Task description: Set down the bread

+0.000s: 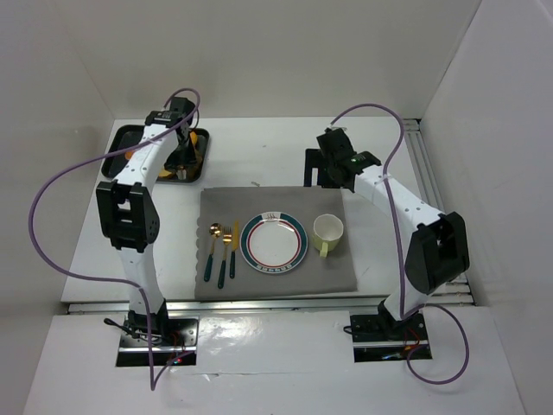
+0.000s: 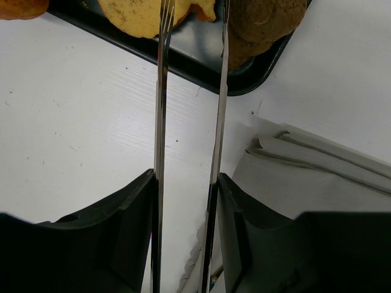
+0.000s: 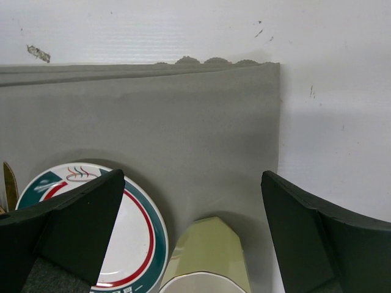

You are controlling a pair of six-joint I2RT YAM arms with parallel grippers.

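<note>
The tongs' blades are apart with bread between the tongs' ends, so my left gripper needs to bring the tongs down toward the tan slice's edge (image 2: 197, 13) in the black tray (image 2: 247, 85).
A tan bread slice (image 2: 137, 15) lies in the black tray (image 2: 247, 85) at the top of the left wrist view, with a darker brown piece (image 2: 266, 24) to its right. My left gripper (image 2: 185, 183) is open, with metal tongs (image 2: 160, 122) between its fingers. Their two blades stand apart and reach to the tray, with the tips at the tan slice's edge. In the top view the left gripper (image 1: 181, 158) hovers over the tray (image 1: 123, 138). My right gripper (image 3: 192, 226) is open and empty above the grey mat (image 3: 183, 122), just beyond the cup.
On the grey mat (image 1: 259, 203) sit a white plate with a green and red rim (image 1: 274, 242), a pale green cup (image 1: 328, 232) and cutlery (image 1: 223, 251). An orange doughnut edge (image 2: 21, 6) shows in the tray. White walls stand on three sides.
</note>
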